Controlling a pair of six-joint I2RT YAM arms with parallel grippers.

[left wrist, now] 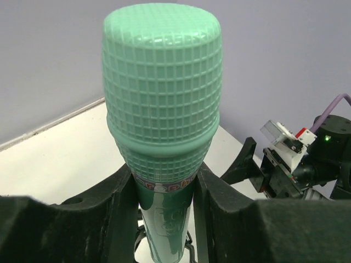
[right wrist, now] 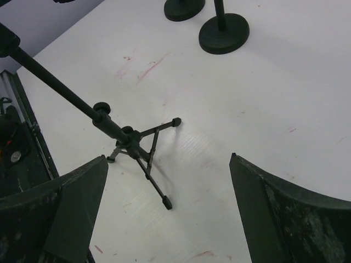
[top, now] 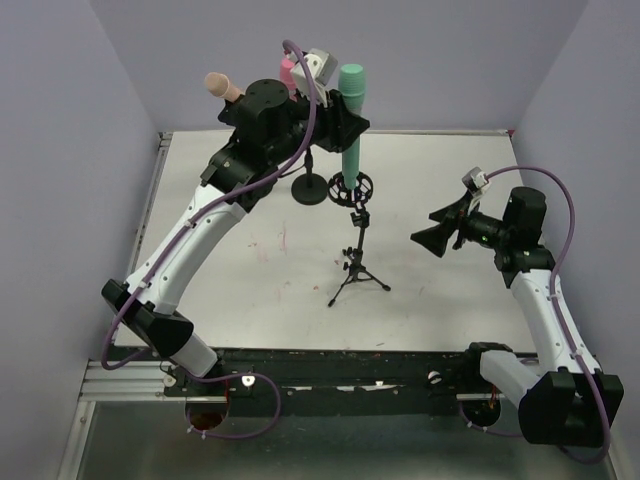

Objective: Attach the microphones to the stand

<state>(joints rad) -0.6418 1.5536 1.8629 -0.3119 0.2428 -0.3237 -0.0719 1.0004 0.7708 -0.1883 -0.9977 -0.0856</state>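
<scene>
The microphone's handle still stands high, so my left gripper next needs to lower the mint green microphone point(top: 352, 108) into the black ring clip point(top: 350, 187) below it and let go.
My left gripper point(top: 342, 122) is shut on the mint green microphone point(top: 352, 108) and holds it upright, head up. The handle's lower end sits in the black ring clip point(top: 350, 187) on top of the tripod stand point(top: 358, 262). In the left wrist view the mint microphone point(left wrist: 162, 104) fills the frame between my left gripper's fingers point(left wrist: 219, 203). The pink microphone point(top: 288, 72) and the peach-tan microphone point(top: 222, 86) stick up behind the left arm; what holds them is hidden. My right gripper point(top: 432, 230) is open and empty, right of the tripod stand point(right wrist: 134, 145).
A black round-base stand point(top: 310, 188) stands just left of the tripod; two round bases point(right wrist: 223, 34) show in the right wrist view. Grey walls close the table at the back and sides. The right arm point(left wrist: 307, 159) shows in the left wrist view.
</scene>
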